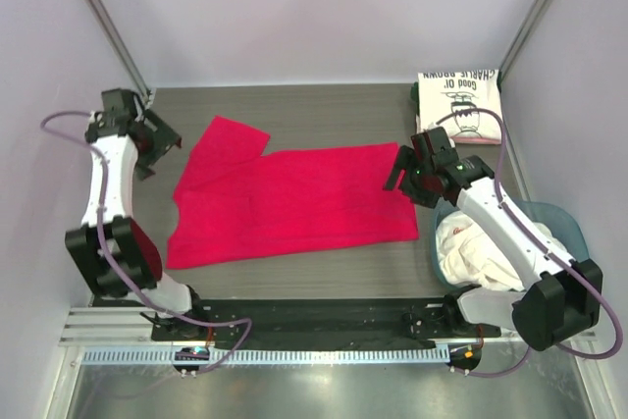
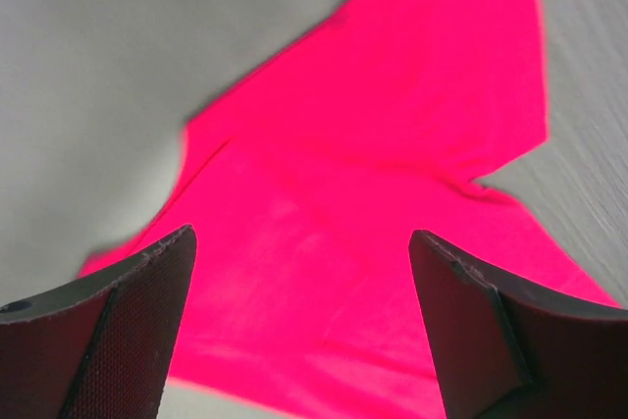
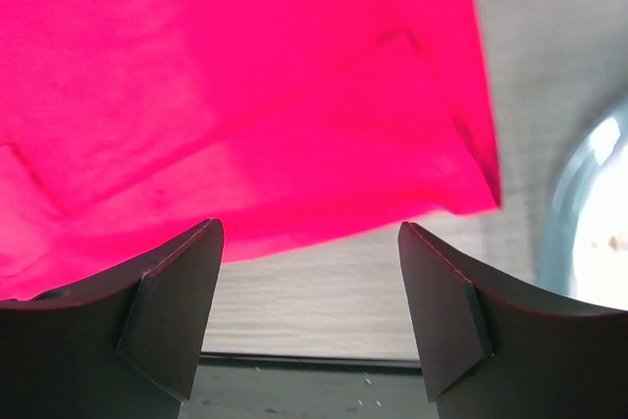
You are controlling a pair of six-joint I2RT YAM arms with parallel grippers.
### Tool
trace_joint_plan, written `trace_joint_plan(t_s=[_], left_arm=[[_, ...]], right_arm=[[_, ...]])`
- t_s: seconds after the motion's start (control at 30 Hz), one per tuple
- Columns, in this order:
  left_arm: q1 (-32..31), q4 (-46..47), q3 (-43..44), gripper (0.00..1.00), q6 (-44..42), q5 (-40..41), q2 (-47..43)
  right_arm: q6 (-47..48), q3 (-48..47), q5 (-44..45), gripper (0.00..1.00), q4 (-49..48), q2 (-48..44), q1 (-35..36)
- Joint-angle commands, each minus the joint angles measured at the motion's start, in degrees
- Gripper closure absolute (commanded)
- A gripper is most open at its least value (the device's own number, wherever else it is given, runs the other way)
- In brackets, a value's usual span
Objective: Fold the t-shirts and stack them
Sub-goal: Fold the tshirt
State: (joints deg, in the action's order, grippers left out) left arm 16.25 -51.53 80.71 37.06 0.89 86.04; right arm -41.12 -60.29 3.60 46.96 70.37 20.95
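Note:
The far corner of the red sleeve is beyond the left gripper's open fingers, so the left gripper will next move outward and across to that corner, then go down and close there.
The crimson red t-shirt [image 1: 285, 205] lies spread on the grey table, one sleeve sticking out at the upper left. It fills the left wrist view [image 2: 392, 193] and the top of the right wrist view [image 3: 245, 85]. My left gripper [image 1: 167, 147] is open and empty, just left of the shirt's sleeve. My right gripper [image 1: 400, 176] is open and empty above the shirt's right edge. A folded cream Charlie Brown t-shirt [image 1: 459, 105] lies at the back right. White shirts [image 1: 481, 252] are bunched in the tub.
The blue-grey plastic tub [image 1: 564, 218] stands at the right, under my right arm. A black rail [image 1: 314, 321] runs along the near table edge. Walls enclose the table at the back and sides.

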Motion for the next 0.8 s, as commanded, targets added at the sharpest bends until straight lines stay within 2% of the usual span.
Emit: trace_joint_plan(t_s=[0.0,0.03,0.13,0.17,0.37,0.5,0.63,0.77], left_arm=[[-3.9,2.7,8.7,0.11,-5.9,1.0,8.9],[-4.6,3.4,13.2,0.11,-7.5,0.9,14.5],[-5.9,3.9,21.6,0.13,-9.5,-0.6,23.2],[-6.1,3.3,27.5,0.16,-9.8,-0.6,28.9],[-6.8,9.3,38.9,0.19,-10.1,-3.8,41.7],[-7.2,10.0,50.9,0.19,-9.5,-4.7,52.3],[-7.7,10.4,57.5,0.21,-7.7,-5.9,58.6],[-10.1,12.0,58.3,0.24,-7.7,-5.6,60.9]], right_arm=[[3.3,-2.9,-1.0,0.22,-3.9,1.2,1.1],[3.9,-2.8,-1.2,0.21,-5.2,1.5,1.2],[6.1,-3.3,-2.4,0.21,-6.5,3.5,1.2],[6.5,-3.4,-2.5,0.21,-7.0,3.9,1.2],[9.0,-2.3,-8.8,0.21,-12.2,5.2,1.2],[10.1,-0.4,-8.7,0.21,-13.5,5.0,1.4],[10.9,2.6,-8.7,0.21,-15.0,4.8,1.3],[10.5,5.8,-7.7,0.21,-15.9,5.1,1.3]])
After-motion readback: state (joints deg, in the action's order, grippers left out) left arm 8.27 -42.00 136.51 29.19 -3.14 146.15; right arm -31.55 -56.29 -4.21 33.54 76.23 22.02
